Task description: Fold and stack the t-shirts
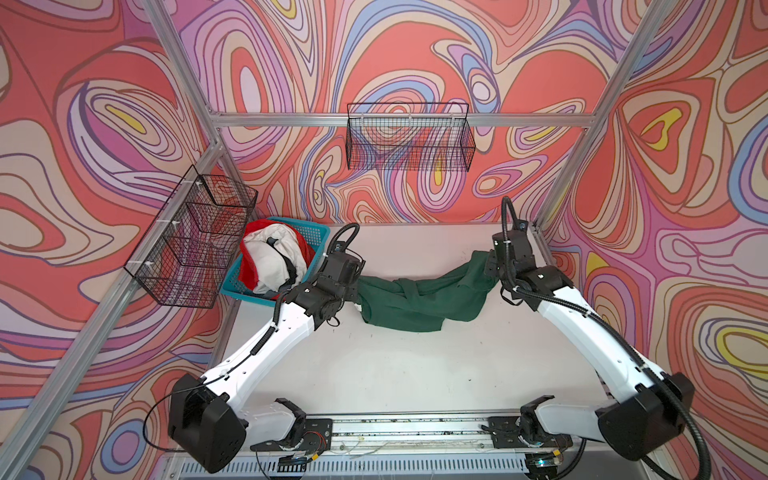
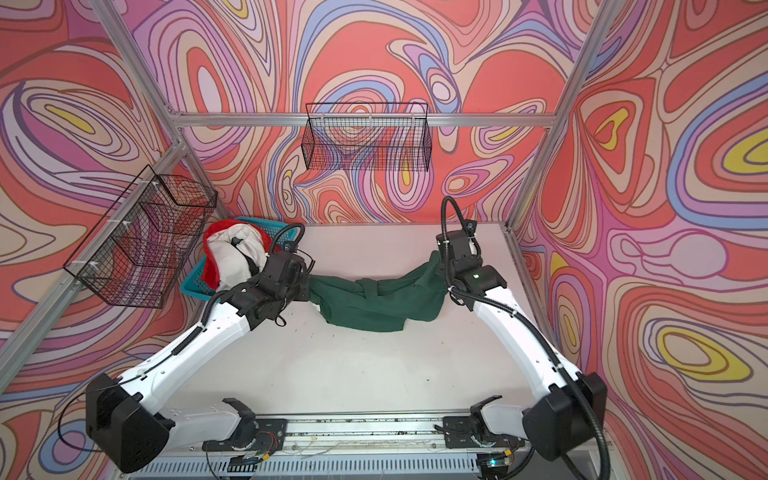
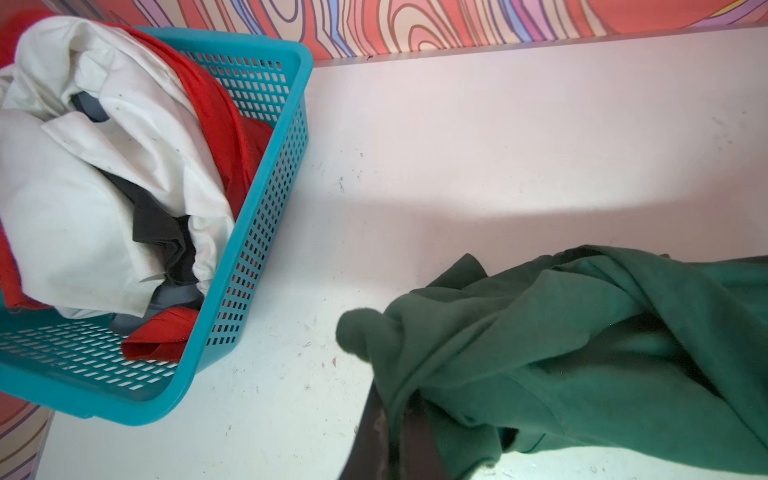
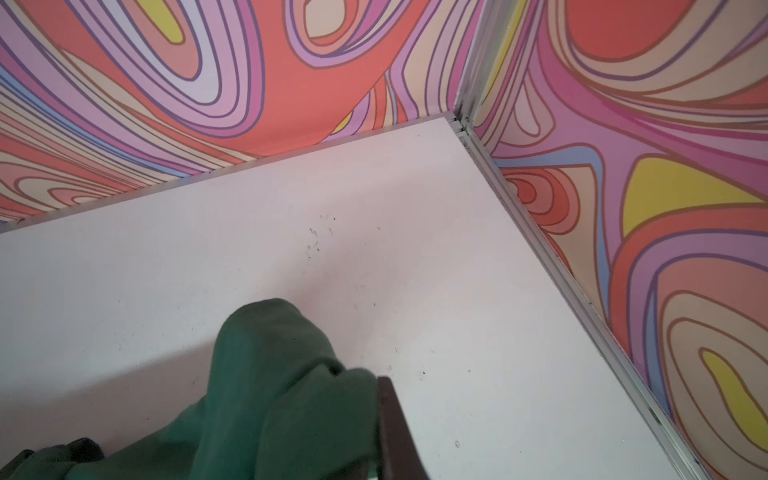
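The shirt's end goes outward and down in my left gripper next, then comes free, since bare tabletop with room for the cloth lies outward and below.
A dark green t-shirt (image 1: 415,303) (image 2: 374,303) hangs bunched between my two grippers, and its sagging middle rests on the white table (image 1: 395,365). My left gripper (image 1: 356,286) (image 3: 395,399) is shut on the shirt's left end (image 3: 582,332), with cloth pinched between its dark fingers (image 3: 374,432). My right gripper (image 1: 492,266) (image 4: 376,399) is shut on the right end (image 4: 282,395), raised a little higher; only one finger (image 4: 390,419) shows beside the cloth. More t-shirts, white (image 1: 270,257) (image 3: 83,208), red (image 3: 224,124) and grey (image 3: 162,224), lie crumpled in a teal basket (image 1: 318,239) (image 3: 266,232).
The teal basket sits tilted at the table's back left corner, close behind the left wrist. One black wire basket (image 1: 409,137) hangs on the back wall and another (image 1: 195,237) on the left wall. A metal rail (image 1: 407,428) runs along the front edge.
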Robot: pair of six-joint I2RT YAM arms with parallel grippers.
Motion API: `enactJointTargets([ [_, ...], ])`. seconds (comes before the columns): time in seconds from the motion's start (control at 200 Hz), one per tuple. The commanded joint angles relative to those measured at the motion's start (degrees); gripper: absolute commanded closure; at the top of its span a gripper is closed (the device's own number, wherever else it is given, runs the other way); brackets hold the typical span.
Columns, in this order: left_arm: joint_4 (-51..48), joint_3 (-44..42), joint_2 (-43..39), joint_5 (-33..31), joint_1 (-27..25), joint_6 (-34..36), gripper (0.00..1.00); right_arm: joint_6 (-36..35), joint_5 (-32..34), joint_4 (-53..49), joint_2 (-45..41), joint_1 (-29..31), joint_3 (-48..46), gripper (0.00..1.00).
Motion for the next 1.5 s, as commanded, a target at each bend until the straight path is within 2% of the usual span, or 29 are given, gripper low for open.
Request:
enactJointTargets([
  [0.0, 1.5, 3.1, 6.3, -0.5, 1.4, -0.2, 1.0, -2.5, -2.2, 3.0, 5.1, -1.0, 4.1, 1.0],
  [0.16, 2.6, 11.6, 17.8, 2.0, 3.7, 1.3, 1.0, -1.9, -6.6, 3.7, 13.3, -4.8, 7.6, 1.0],
  [0.2, 2.0, 14.3, 20.7, 2.0, 4.1, 1.9, 1.0, -1.4, -8.4, 3.3, 14.8, -6.2, 8.4, 0.74],
  [0.225, 1.1, 16.2, 22.2, 1.8, 4.3, 2.0, 1.0, -1.0, -9.6, 2.9, 15.4, -6.9, 8.8, 0.53],
  [0.255, -0.9, 18.8, 24.0, 1.6, 4.5, 2.3, 0.99, -0.7, -10.9, 2.5, 16.0, -7.7, 9.0, 0.39],
  [0.27, -2.1, 20.1, 24.7, 1.4, 4.5, 2.4, 0.88, -0.6, -11.7, 2.4, 16.1, -7.9, 9.1, 0.36],
  [0.3, -3.7, 21.7, 25.5, 1.2, 4.5, 2.6, 0.58, -0.8, -12.8, 2.2, 16.0, -8.3, 8.8, 0.28],
  [0.321, -4.3, 22.3, 25.6, 1.4, 4.5, 2.7, 0.44, -0.9, -13.2, 2.1, 15.8, -8.3, 8.6, 0.24],
  [0.356, -3.8, 21.8, 24.8, 2.1, 4.5, 2.6, 0.31, -1.0, -13.4, 2.0, 15.1, -8.4, 7.8, 0.15],
  [0.416, -0.8, 18.4, 21.7, 3.5, 4.5, 1.8, 0.13, -0.9, -14.1, 2.0, 13.4, -8.3, 5.9, 0.07],
  [0.446, 1.0, 16.3, 19.9, 4.7, 4.4, 1.5, 0.04, -0.7, -14.7, 1.9, 12.4, -8.3, 4.7, 0.06],
  [0.471, 2.1, 14.8, 18.5, 5.6, 4.5, 1.1, 0.0, -0.4, -15.4, 2.0, 11.4, -8.3, 3.5, 0.06],
  [0.531, 3.6, 11.6, 15.4, 7.5, 4.5, -0.6, 0.0, 1.0, -17.8, 2.7, 9.2, -8.3, -0.1, 0.06],
  [0.746, 5.5, 0.9, 7.2, 12.4, 2.6, -2.8, 0.0, 9.2, -32.4, 10.5, 1.6, -7.4, -18.0, 0.06],
  [0.886, 7.0, -4.9, 4.3, 15.2, -1.0, -4.4, 0.0, 12.2, -32.6, 13.6, -1.5, -5.0, -26.5, 0.08],
  [1.087, 11.4, -10.7, 2.7, 15.8, -6.4, -5.4, 0.0, 15.3, -33.3, 18.5, -3.9, -2.8, -34.3, 0.15],
  [1.202, 14.4, -12.4, 3.4, 17.6, -7.7, -6.4, 0.0, 15.8, -33.4, 20.3, -3.0, -1.7, -35.8, 0.21],
  [1.497, 16.6, -11.8, 7.5, 19.0, -9.4, -6.8, 0.0, 16.3, -30.8, 24.3, 0.2, -1.1, -35.7, 0.24],
])
